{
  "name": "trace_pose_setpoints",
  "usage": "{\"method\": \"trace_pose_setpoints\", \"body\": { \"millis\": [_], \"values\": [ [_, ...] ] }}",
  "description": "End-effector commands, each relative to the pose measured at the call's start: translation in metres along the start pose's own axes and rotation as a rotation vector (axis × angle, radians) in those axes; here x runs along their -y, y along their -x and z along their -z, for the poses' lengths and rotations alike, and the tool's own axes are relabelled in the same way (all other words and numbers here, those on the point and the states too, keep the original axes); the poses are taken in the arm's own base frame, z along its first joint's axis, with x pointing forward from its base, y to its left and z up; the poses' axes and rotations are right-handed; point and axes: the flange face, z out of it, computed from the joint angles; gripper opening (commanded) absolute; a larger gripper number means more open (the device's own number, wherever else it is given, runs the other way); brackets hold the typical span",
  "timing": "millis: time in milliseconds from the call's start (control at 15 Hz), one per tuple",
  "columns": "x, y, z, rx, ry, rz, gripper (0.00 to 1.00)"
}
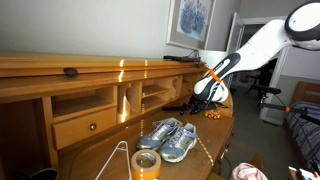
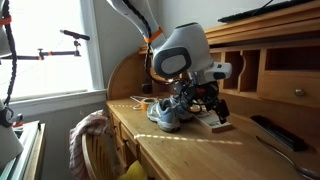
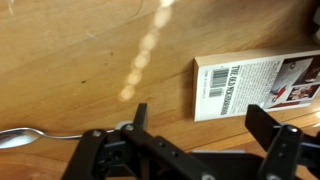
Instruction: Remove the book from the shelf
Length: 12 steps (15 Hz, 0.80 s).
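Note:
The book's barcode end [image 2: 217, 124] [image 3: 214, 90] is below my spread fingers. My gripper should move down and toward the right in the wrist view next, onto that end of the book.
The book [image 3: 255, 86] lies flat on the wooden desk, back cover up, with a white barcode panel at its left end. In the wrist view my gripper [image 3: 200, 125] is open, its two black fingers spread wide just above the desk, with the book's near edge between and beyond them. Nothing is held. In an exterior view the book [image 2: 219, 123] lies on the desk under the gripper [image 2: 208, 103]. In an exterior view the gripper [image 1: 207, 98] hangs low over the desk by the shelf openings.
A pair of grey sneakers [image 1: 168, 137] and a tape roll [image 1: 147, 163] sit on the desk. A spoon [image 3: 30, 136] lies by the gripper. Cubby shelves and drawers [image 1: 85, 110] run along the desk's back. A chair with cloth [image 2: 92, 140] stands beside it.

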Motion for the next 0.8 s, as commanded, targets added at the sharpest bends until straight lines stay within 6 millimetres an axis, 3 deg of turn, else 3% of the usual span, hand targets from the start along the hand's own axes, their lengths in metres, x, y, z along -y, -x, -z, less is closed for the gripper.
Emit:
{"method": "trace_pose_setpoints", "body": {
  "millis": [0,733],
  "values": [
    [-0.001,-0.004,-0.016,0.020,-0.042,-0.014,1.00],
    [0.008,-0.007,-0.054,0.042,-0.080,-0.028,1.00]
  ]
}}
